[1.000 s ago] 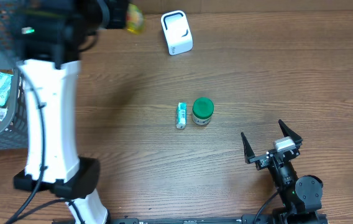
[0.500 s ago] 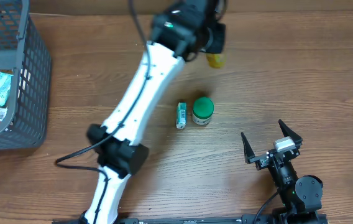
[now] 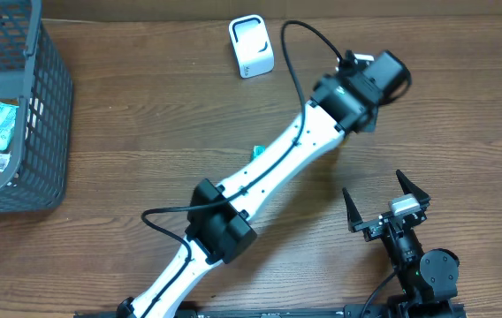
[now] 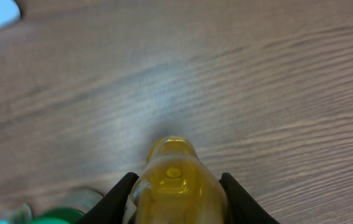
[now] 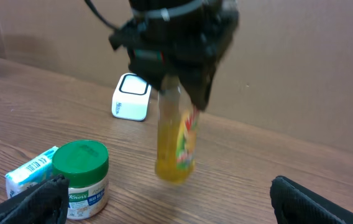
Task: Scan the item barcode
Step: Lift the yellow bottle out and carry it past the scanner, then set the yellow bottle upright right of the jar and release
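Note:
The bottom of the bottle is still in the air, so the left gripper will next move down and toward the green-lidded jar and let go of the bottle (image 4: 175,180) onto the bare tabletop beside the jar.
My left gripper (image 4: 178,190) is shut on a yellow bottle (image 4: 175,180), base pointing down. In the right wrist view the bottle (image 5: 176,144) hangs upright just above the table, right of the white barcode scanner (image 5: 131,98). From overhead the left gripper (image 3: 373,84) hides the bottle, and it hangs to the right of the scanner (image 3: 251,46). My right gripper (image 3: 376,193) rests open at the front right with nothing between its fingers.
A green-lidded jar (image 5: 80,177) and a small teal box (image 5: 30,171) stand mid-table; the left arm covers the jar from overhead. A dark wire basket (image 3: 49,132) with packets sits at the far left.
The left arm has swung from the basket side across the back of the table to the right, carrying the yellow bottle past the scanner. The right arm has not moved.

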`<state>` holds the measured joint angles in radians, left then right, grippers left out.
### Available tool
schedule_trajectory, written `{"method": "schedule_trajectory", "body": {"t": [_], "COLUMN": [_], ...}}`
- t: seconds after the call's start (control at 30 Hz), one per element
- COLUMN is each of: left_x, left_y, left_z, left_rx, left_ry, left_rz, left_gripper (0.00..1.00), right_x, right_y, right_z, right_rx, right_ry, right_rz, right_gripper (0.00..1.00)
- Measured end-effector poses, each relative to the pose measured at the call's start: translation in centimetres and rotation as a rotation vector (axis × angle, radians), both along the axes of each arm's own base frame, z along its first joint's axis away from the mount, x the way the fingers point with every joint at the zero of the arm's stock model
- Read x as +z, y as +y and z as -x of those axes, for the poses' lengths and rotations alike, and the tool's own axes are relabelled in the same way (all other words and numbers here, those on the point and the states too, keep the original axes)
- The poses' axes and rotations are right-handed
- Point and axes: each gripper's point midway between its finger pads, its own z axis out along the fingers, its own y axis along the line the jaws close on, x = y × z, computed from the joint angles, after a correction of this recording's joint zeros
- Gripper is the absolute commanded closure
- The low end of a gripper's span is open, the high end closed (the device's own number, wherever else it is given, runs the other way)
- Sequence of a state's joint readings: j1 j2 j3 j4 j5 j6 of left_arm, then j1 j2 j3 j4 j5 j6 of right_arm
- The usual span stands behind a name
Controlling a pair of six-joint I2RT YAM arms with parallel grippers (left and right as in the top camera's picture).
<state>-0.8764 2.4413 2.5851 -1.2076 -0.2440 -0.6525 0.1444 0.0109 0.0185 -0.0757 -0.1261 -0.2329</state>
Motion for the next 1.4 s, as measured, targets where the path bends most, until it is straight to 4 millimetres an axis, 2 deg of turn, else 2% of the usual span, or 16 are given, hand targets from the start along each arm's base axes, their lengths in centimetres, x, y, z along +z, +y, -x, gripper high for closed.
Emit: {"method": "schedule_trajectory", "body": {"t": [0.17, 0.37, 0.53, 0.8, 0.9, 0.93, 0.97, 1.0, 1.03, 1.07, 1.17, 1.23, 1.4], "left_x": [-2.0, -3.6, -4.1, -6.7, -6.9, -6.9, -7.0, -6.9, -6.9, -7.0, -7.0, -7.0, -6.7], "left_y": [-1.2, 0.5, 1.1, 2.2, 2.4, 2.4, 2.4, 2.3, 2.3, 2.3, 2.3, 2.3, 2.1], "left_z": [1.4, 1.4, 1.3, 2.0, 2.0, 2.0, 1.9, 1.9, 1.9, 1.9, 1.9, 1.8, 1.6], "left_rx": [0.042, 0.162, 0.240, 0.303, 0.317, 0.319, 0.321, 0.323, 0.327, 0.327, 0.331, 0.335, 0.303], "left_ry": [0.017, 0.034, 0.046, 0.095, 0.090, 0.090, 0.090, 0.089, 0.089, 0.089, 0.088, 0.085, 0.076], "left_rz": [-0.022, -0.072, -0.057, -0.095, -0.098, -0.097, -0.096, -0.094, -0.091, -0.090, -0.086, -0.084, -0.091], "left_gripper": [0.76, 0.76, 0.76, 0.76, 0.75, 0.72, 0.66, 0.54, 0.34, 0.24, 0.05, 0.00, 0.00], "right_x": [0.0, 0.0, 0.0, 0.0, 0.0, 0.0, 0.0, 0.0, 0.0, 0.0, 0.0, 0.0, 0.0], "right_y": [0.0, 0.0, 0.0, 0.0, 0.0, 0.0, 0.0, 0.0, 0.0, 0.0, 0.0, 0.0, 0.0], "right_z": [0.0, 0.0, 0.0, 0.0, 0.0, 0.0, 0.0, 0.0, 0.0, 0.0, 0.0, 0.0, 0.0], "right_rx": [0.001, 0.000, 0.000, 0.000, 0.001, 0.001, 0.000, 0.001, 0.001, 0.001, 0.001, 0.001, 0.001], "right_ry": [0.000, 0.001, 0.000, 0.000, 0.000, 0.000, 0.000, 0.001, 0.000, 0.000, 0.000, 0.000, 0.000], "right_rz": [0.000, 0.000, 0.000, 0.000, 0.000, 0.000, 0.000, 0.000, 0.000, 0.000, 0.000, 0.000, 0.000], "right_gripper": [0.00, 0.00, 0.00, 0.00, 0.00, 0.00, 0.00, 0.00, 0.00, 0.00, 0.00, 0.00, 0.00]}}
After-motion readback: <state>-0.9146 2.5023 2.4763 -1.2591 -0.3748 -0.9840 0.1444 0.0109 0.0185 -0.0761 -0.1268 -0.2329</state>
